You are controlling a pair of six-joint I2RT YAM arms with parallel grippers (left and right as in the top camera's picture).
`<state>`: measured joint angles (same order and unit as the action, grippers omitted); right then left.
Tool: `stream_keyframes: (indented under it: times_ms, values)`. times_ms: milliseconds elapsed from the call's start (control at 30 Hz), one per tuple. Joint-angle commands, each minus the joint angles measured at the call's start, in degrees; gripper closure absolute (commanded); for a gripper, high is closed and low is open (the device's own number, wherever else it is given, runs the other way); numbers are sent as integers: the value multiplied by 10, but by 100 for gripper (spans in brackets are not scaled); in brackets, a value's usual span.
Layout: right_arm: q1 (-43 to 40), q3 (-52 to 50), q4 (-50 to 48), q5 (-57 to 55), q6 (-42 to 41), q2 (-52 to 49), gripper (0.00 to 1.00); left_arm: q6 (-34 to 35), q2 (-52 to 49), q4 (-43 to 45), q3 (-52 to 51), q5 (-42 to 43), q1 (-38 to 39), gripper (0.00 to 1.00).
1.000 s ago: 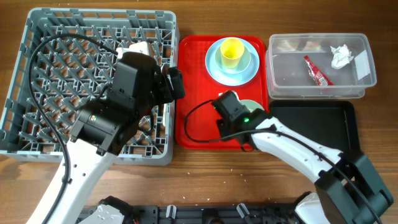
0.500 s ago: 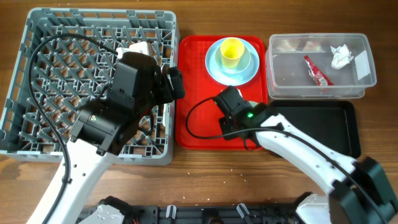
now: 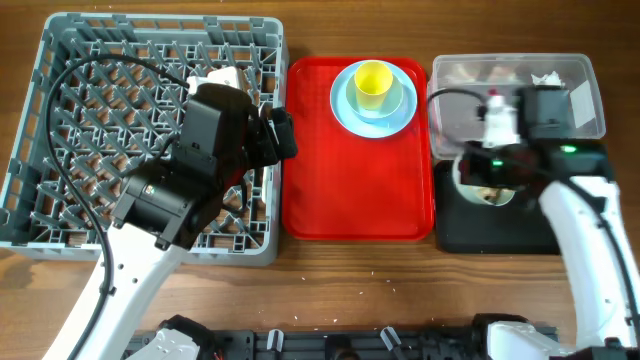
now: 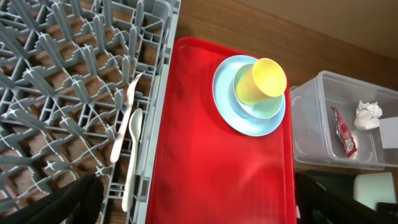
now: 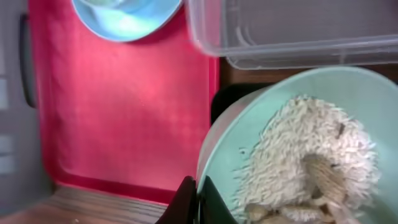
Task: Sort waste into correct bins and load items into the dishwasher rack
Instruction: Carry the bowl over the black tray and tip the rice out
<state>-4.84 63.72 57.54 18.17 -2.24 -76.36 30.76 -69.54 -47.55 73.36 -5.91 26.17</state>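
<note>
My right gripper tilts over the black tray point(image 3: 500, 225) next, before it releases the bowl onto the red serving tray's empty front, because the bowl still holds rice and brown food scraps.
My right gripper point(image 5: 198, 200) is shut on the rim of the pale green bowl point(image 5: 273, 106), which holds rice-like crumbs point(image 5: 311, 155). In the overhead view the bowl point(image 3: 485, 182) hangs over the black tray point(image 3: 500, 225). The clear tub point(image 3: 460, 115) holds the white napkin point(image 3: 545, 78) and the red wrapper point(image 4: 345, 130). The yellow cup point(image 3: 372, 84) stands in a small dish on the blue plate point(image 3: 345, 108). The white fork point(image 4: 124, 118) and spoon point(image 4: 132, 155) lie in the grey rack point(image 3: 60, 150). My left gripper point(image 3: 283, 135) is open and empty at the rack's right wall.
The red serving tray point(image 3: 350, 190) lies between the rack and the bins, bare except for the plate stack at its back. The tub's corner point(image 5: 292, 28) sits close above the bowl in the right wrist view. Bare wooden table runs along the front.
My right arm has carried the green bowl from the front right of the red tray rightward to above the black tray. The left arm has not moved.
</note>
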Motion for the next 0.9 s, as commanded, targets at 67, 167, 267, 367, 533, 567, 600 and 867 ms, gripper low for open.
stream_keyframes:
  times_ms: [67, 167, 267, 367, 533, 567, 600, 867]
  values:
    - [-217, -89, -39, 292, 107, 11, 96, -1, 1, 1, 6, 3, -2, 0]
    - [-326, -179, -114, 517, 172, 0, 96, -1, 1, 1, 6, 3, -2, 0]
    - [-362, -200, -130, 574, 171, -8, 96, -1, 1, 1, 6, 3, -2, 0]
    - [-419, -203, -194, 677, 106, -38, 96, -1, 1, 1, 6, 3, -2, 0]
    - [-456, -203, -256, 748, 33, -167, 96, -1, 1, 2, 6, 3, -2, 0]
    - [-459, -203, -256, 748, 33, -181, 96, -1, 1, 1, 6, 3, -2, 0]
    - [-462, -203, -254, 748, 28, -191, 96, -1, 1, 1, 6, 3, -2, 0]
    - [-471, -203, -191, 748, -132, -143, 96, -1, 1, 1, 6, 3, -2, 0]
